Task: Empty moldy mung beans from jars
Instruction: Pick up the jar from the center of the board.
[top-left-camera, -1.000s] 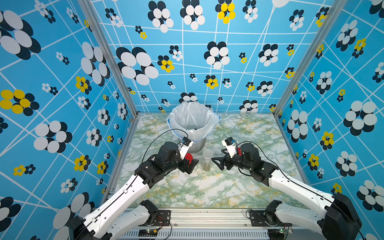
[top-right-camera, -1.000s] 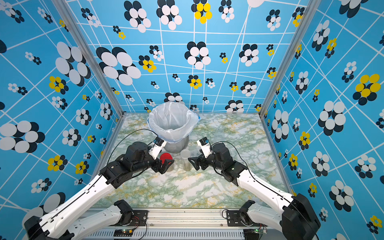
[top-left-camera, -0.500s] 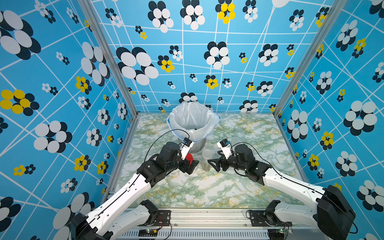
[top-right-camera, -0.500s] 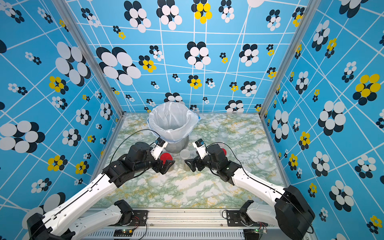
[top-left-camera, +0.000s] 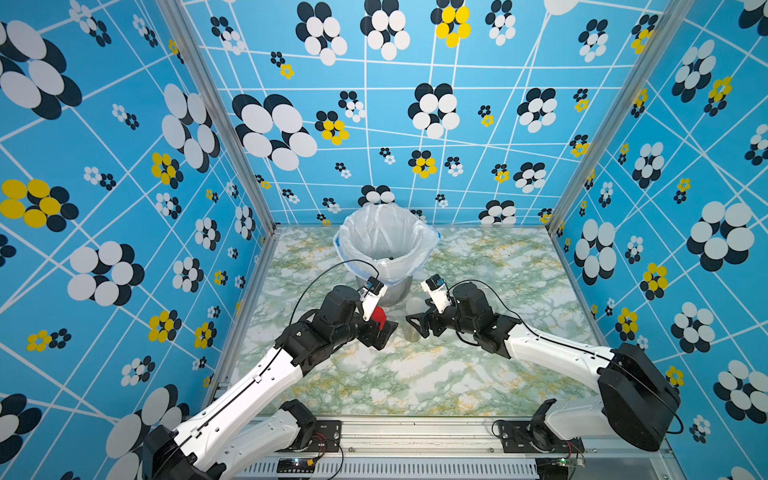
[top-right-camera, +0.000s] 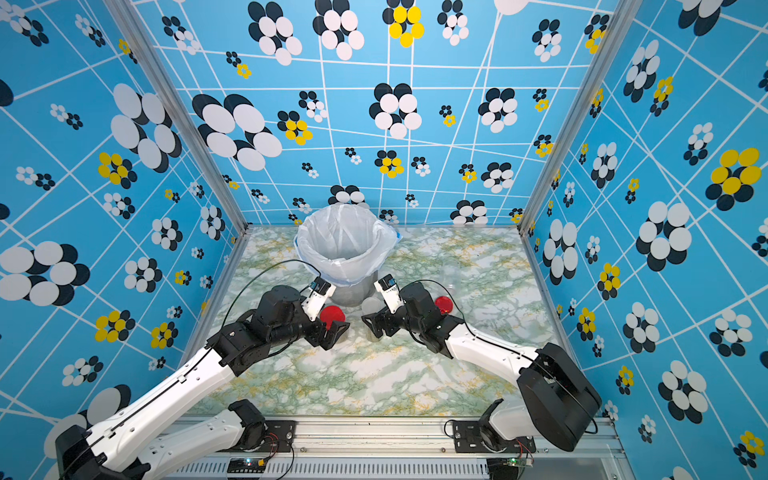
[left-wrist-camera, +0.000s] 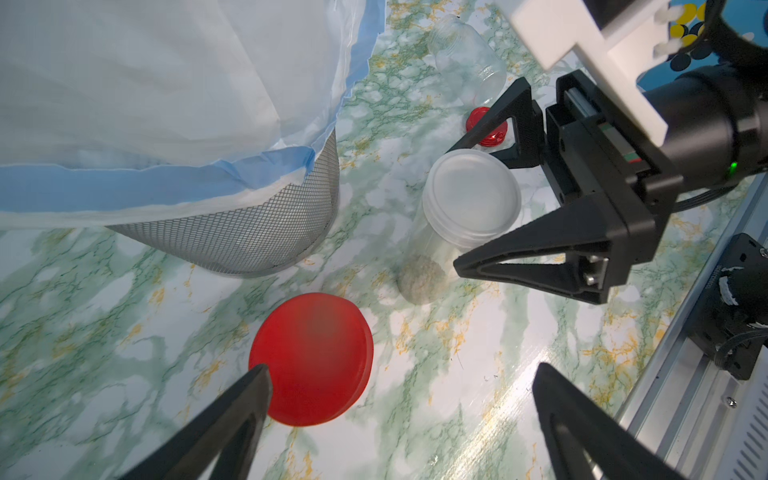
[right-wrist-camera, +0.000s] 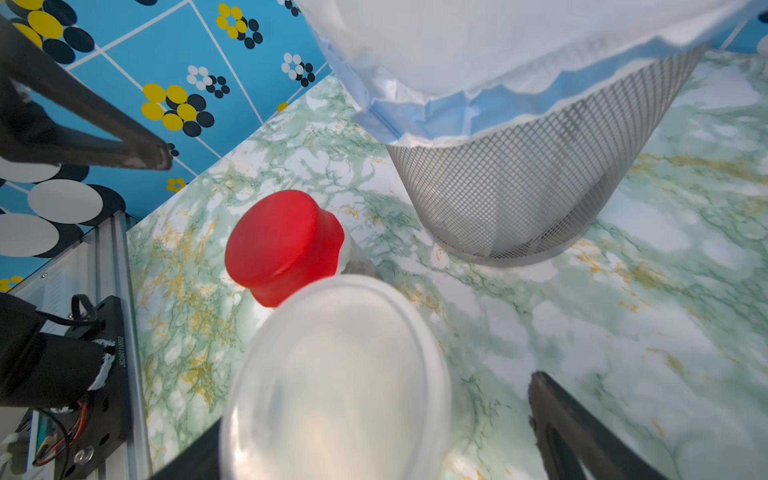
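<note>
The tall slim jar is between my open fingers, so I will slide my right gripper toward the short red-lidded jar and close it around the tall jar's top (top-right-camera: 372, 305) (right-wrist-camera: 340, 380).
A tall slim clear jar (top-left-camera: 413, 316) (left-wrist-camera: 471, 195) stands in front of the bucket, with a low layer of mung beans (left-wrist-camera: 422, 278) (top-right-camera: 374, 336) at its bottom. My right gripper (top-left-camera: 415, 326) (right-wrist-camera: 374, 407) is open, one finger on each side of this jar, not closed on it. A short jar with a red lid (top-left-camera: 377, 316) (left-wrist-camera: 311, 357) (right-wrist-camera: 282, 245) stands to its left. My left gripper (top-left-camera: 380, 332) (left-wrist-camera: 403, 374) hangs open just over it, one fingertip (left-wrist-camera: 259, 378) beside the lid, holding nothing.
The mesh bucket (top-left-camera: 395, 291) (left-wrist-camera: 249, 237) lined with a white bag stands right behind both jars. An empty clear jar (top-right-camera: 453, 270) (left-wrist-camera: 465, 62) and a loose red lid (top-right-camera: 443, 305) (left-wrist-camera: 484, 126) lie behind my right arm. The metal rail (top-left-camera: 415, 432) borders the front.
My right arm has slid left, bringing its open jaws around the tall jar. The left arm has hardly moved.
</note>
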